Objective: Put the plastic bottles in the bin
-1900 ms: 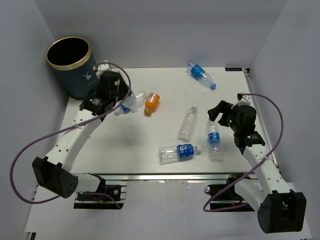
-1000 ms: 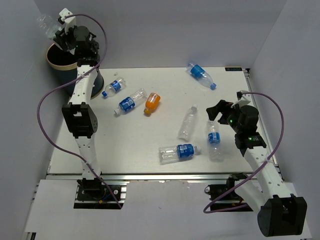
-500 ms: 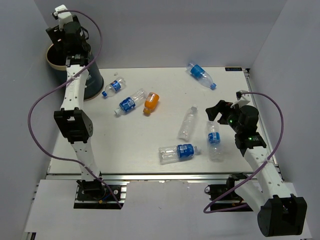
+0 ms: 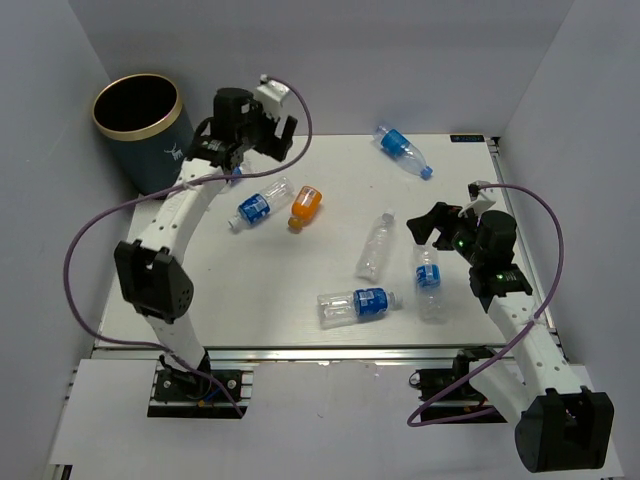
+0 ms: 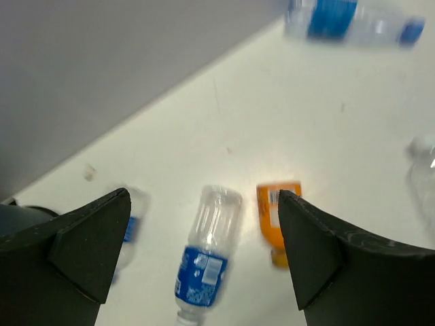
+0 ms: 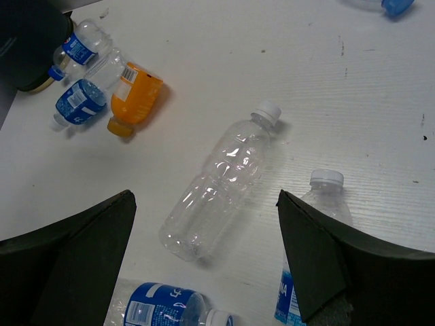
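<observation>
Next, my left gripper lowers, still open, onto the clear half of the blue-labelled bottle (image 4: 277, 192) (image 5: 215, 227) beside its label, since the bottle lies below the gripper's parted fingers.
The bin (image 4: 140, 130), teal with a tan rim, stands at the back left corner. My left gripper (image 4: 262, 133) hovers open and empty to its right, above a blue-labelled bottle (image 5: 207, 261), an orange-filled bottle (image 5: 275, 217) and a small blurred bottle (image 5: 129, 217). My right gripper (image 4: 432, 225) hangs open and empty over an unlabelled clear bottle (image 6: 224, 183). A white-capped, blue-labelled bottle (image 6: 325, 204) lies by its right finger, and a blue-labelled bottle (image 6: 163, 305) lies below. One more blue bottle (image 4: 403, 148) lies at the far edge.
White walls close in the table on the left, back and right. The left arm's purple cable (image 4: 85, 250) loops out over the left edge. The arm bases stand along the near edge.
My left arm has swung from above the bin down and to the right over the table. The clear bottle it held a second ago is gone and its jaws now stand open. The right arm has not moved.
</observation>
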Controlling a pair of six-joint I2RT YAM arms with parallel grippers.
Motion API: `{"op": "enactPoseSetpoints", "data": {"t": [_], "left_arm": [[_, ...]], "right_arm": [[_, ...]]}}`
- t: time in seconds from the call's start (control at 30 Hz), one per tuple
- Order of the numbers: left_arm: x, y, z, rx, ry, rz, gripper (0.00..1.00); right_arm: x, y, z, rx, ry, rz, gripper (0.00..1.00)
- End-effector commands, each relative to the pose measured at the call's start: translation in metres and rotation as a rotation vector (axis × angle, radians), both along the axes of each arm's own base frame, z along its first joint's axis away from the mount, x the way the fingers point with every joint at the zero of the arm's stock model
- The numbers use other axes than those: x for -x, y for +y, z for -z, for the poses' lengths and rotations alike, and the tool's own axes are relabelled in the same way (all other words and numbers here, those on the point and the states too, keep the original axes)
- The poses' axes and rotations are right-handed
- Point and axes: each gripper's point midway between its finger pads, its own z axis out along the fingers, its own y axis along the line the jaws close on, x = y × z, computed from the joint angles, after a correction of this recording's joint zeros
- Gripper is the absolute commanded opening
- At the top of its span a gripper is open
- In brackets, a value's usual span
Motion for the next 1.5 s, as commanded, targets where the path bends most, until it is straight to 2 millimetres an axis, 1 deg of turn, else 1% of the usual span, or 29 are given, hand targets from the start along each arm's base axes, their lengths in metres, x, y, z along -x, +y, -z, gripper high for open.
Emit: {"op": "enactPoseSetpoints", "data": {"t": [0.0,0.07,0.1,0.2,0.23,0.33,0.37,0.43,0.47,0.6,0.77,0.83,0.87,0.9,0.93,0.97,1.03,1.07,1.1,1.13,1.17,1.2,1.23,1.27,1.3,1.33,1.37,1.4,1.47], "left_arm": [[0.009,0.000,0.086,-0.125,0.212,0.137,0.98],[0.006,0.004,0.104,-0.174,0.230,0.139,0.98],[0.003,0.008,0.124,-0.207,0.258,0.132,0.98],[0.005,0.010,0.158,-0.260,0.327,0.163,0.98],[0.003,0.009,0.179,-0.281,0.365,0.177,0.98],[0.000,0.013,0.206,-0.313,0.411,0.173,0.98],[-0.001,0.014,0.223,-0.331,0.440,0.173,0.98],[-0.006,0.020,0.234,-0.360,0.456,0.144,0.98],[-0.008,0.022,0.246,-0.373,0.476,0.133,0.98],[-0.016,0.032,0.262,-0.408,0.480,0.072,0.96],[-0.022,0.043,0.266,-0.425,0.463,0.013,0.94],[-0.024,0.046,0.264,-0.418,0.456,0.002,0.84],[-0.025,0.047,0.262,-0.421,0.446,-0.007,0.75],[-0.028,0.053,0.253,-0.432,0.425,-0.043,0.54],[-0.030,0.055,0.245,-0.431,0.408,-0.058,0.45],[-0.033,0.057,0.233,-0.429,0.383,-0.078,0.39],[-0.040,0.067,0.190,-0.420,0.291,-0.143,0.33],[-0.049,0.075,0.166,-0.386,0.222,-0.225,0.31],[-0.054,0.087,0.142,-0.345,0.167,-0.285,0.31],[-0.054,0.098,0.100,-0.281,0.083,-0.345,0.33],[-0.063,0.108,0.061,-0.149,-0.003,-0.450,0.34],[-0.066,0.136,0.034,-0.072,-0.051,-0.532,0.33],[-0.063,0.153,0.000,0.011,-0.113,-0.601,0.34],[-0.062,0.165,-0.026,0.083,-0.161,-0.628,0.34],[-0.058,0.189,-0.052,0.172,-0.220,-0.696,0.34],[-0.045,0.203,-0.085,0.227,-0.309,-0.749,0.36],[-0.040,0.214,-0.118,0.293,-0.431,-0.794,0.39],[-0.032,0.225,-0.137,0.363,-0.505,-0.858,0.44],[-0.016,0.253,-0.175,0.444,-0.649,-0.988,0.46]], "right_arm": [[-0.002,0.001,-0.007,-0.001,-0.021,-0.012,0.89],[-0.003,0.001,-0.006,0.002,-0.017,-0.011,0.90],[-0.003,0.001,-0.005,0.004,-0.016,-0.011,0.89],[-0.005,0.001,-0.004,0.009,-0.012,-0.011,0.89],[-0.005,0.001,-0.003,0.010,-0.010,-0.011,0.89],[-0.008,0.001,0.000,0.012,-0.001,-0.010,0.89],[-0.008,0.000,0.001,0.014,0.003,-0.008,0.89],[-0.010,-0.001,0.002,0.016,0.011,-0.002,0.89],[-0.010,-0.001,0.004,0.017,0.014,0.002,0.89],[-0.012,-0.003,0.005,0.022,0.019,0.010,0.89],[-0.012,-0.003,0.005,0.025,0.017,0.015,0.89],[-0.012,-0.003,0.003,0.024,0.012,0.015,0.89],[-0.012,-0.003,0.003,0.021,0.014,0.015,0.89],[-0.012,-0.003,0.003,0.020,0.012,0.012,0.89],[-0.012,-0.001,0.002,0.016,0.012,0.004,0.89],[-0.011,-0.001,0.001,0.014,0.012,-0.001,0.89],[-0.010,0.001,0.000,0.009,0.010,-0.009,0.89],[-0.010,0.002,0.000,0.005,0.007,-0.009,0.89],[-0.010,0.002,0.000,0.005,0.007,-0.011,0.89],[-0.010,0.002,-0.001,0.002,0.005,-0.013,0.89],[-0.010,0.003,0.000,-0.003,0.004,-0.017,0.89],[-0.010,0.004,0.000,-0.004,0.002,-0.020,0.89],[-0.009,0.005,0.000,-0.008,0.003,-0.026,0.89],[-0.009,0.006,0.001,-0.010,0.005,-0.032,0.89],[-0.010,0.007,-0.001,-0.010,-0.009,-0.042,0.89],[-0.007,0.013,-0.001,-0.018,-0.012,-0.078,0.89],[-0.007,0.016,-0.001,-0.024,-0.018,-0.102,0.89],[-0.007,0.020,-0.003,-0.030,-0.033,-0.123,0.89],[-0.005,0.027,-0.003,-0.025,-0.037,-0.176,0.89]]}}
